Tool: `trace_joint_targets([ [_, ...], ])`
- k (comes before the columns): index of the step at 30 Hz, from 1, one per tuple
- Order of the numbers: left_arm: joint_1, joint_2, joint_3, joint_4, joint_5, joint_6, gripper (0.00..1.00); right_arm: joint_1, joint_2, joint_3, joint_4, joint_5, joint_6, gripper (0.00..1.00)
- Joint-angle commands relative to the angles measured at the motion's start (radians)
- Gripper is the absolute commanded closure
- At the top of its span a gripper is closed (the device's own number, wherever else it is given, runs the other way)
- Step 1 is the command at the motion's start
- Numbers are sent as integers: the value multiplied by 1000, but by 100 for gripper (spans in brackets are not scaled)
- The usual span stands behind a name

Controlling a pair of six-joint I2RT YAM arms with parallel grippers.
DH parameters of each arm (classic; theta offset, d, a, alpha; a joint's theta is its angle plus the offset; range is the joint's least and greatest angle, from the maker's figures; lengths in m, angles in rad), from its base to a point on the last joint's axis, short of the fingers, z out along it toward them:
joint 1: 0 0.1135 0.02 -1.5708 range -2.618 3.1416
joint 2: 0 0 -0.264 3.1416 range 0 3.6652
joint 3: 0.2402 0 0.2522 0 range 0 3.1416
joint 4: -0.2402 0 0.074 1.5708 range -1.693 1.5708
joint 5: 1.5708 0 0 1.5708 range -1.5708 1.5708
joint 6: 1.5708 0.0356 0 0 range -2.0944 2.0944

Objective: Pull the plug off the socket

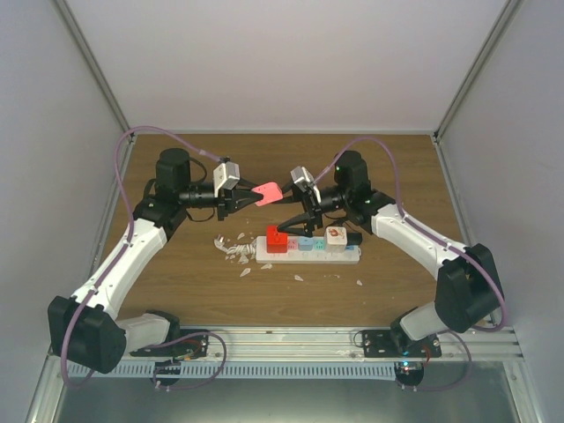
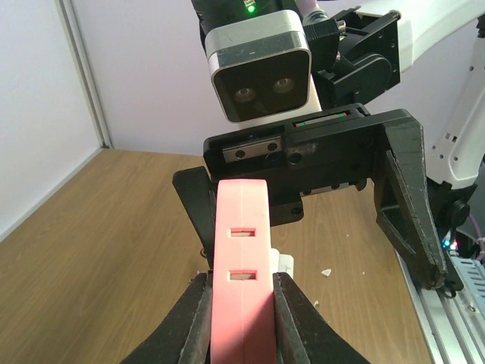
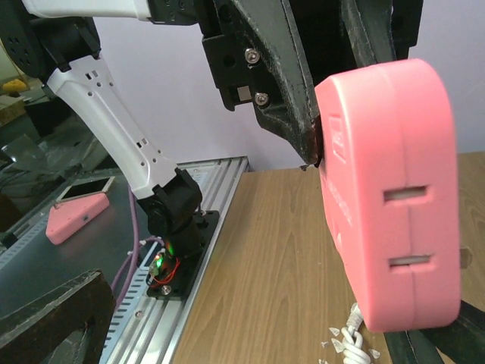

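Observation:
My left gripper swings left in the top view next and lowers the plug onto the table's far corner, as the plug hangs clear of the socket (image 1: 308,252).
A pink plug (image 1: 267,193) hangs in the air above the table, off the socket. My left gripper (image 1: 247,196) is shut on it; in the left wrist view the plug (image 2: 241,227) sits clamped between my gripper's (image 2: 241,282) two fingers. My right gripper (image 1: 289,196) faces it with jaws wide open, and the plug (image 3: 394,189) fills the right of its view. The socket (image 1: 308,252), a white power strip, lies below with a red plug (image 1: 277,240) and a white plug (image 1: 336,234) in it.
The strip's white cord (image 1: 233,249) lies coiled at its left end, also in the right wrist view (image 3: 350,343). White chips (image 1: 298,278) are scattered around the strip. The metal rail (image 1: 282,339) runs along the near edge. Grey walls stand on three sides.

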Motion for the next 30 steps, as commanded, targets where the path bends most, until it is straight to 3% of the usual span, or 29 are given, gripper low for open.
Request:
trace_joint_targets([
  [1,-5,11,-8,32,4,-11,100,6,-26,33,13,-22,-20,6],
  [15,-4,99,25,-19,46,-21,100,11,-53,49,-31,-85,-96,11],
  [30,-4,146,30,-54,-23,-21,100,11,-62,94,-94,-104,-134,15],
])
